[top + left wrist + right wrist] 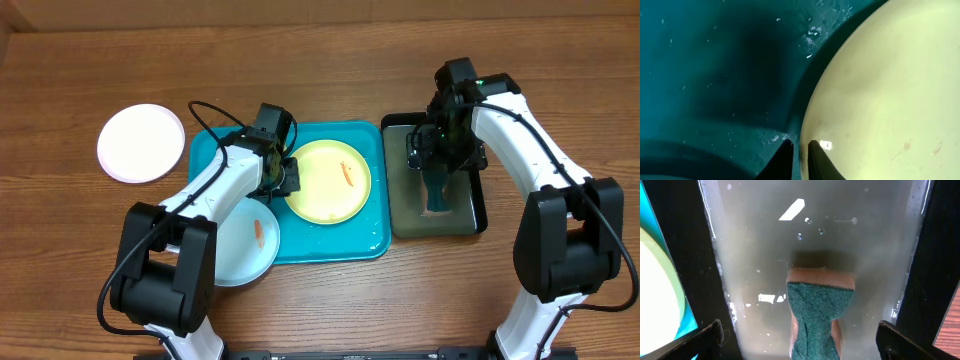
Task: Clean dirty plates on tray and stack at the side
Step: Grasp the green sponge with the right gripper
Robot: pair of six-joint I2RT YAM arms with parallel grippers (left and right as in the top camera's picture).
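Note:
Next, my right gripper comes down with spread fingers onto the narrow middle (435, 191) (815, 322) of the green and orange sponge, since that lies below it in the black tray.
The yellow-green plate (328, 181) lies on the turquoise tray (365, 245) and has an orange smear. My left gripper (288, 176) is at its left rim. In the left wrist view its fingers (800, 155) are closed over the rim of the plate (890, 90). The light blue plate (245, 240), also smeared, overhangs the tray's front left corner. The white plate (140, 143) lies on the table to the left of the tray. My right gripper (437, 160) hangs over the black tray. Its fingers (799, 327) are spread wide on either side of a green sponge (817, 310).
The black tray (400, 215) of cloudy water (840, 240) stands right of the turquoise tray and holds the sponge (437, 195). The turquoise tray's floor (715, 75) is wet. Bare wooden table surrounds both trays.

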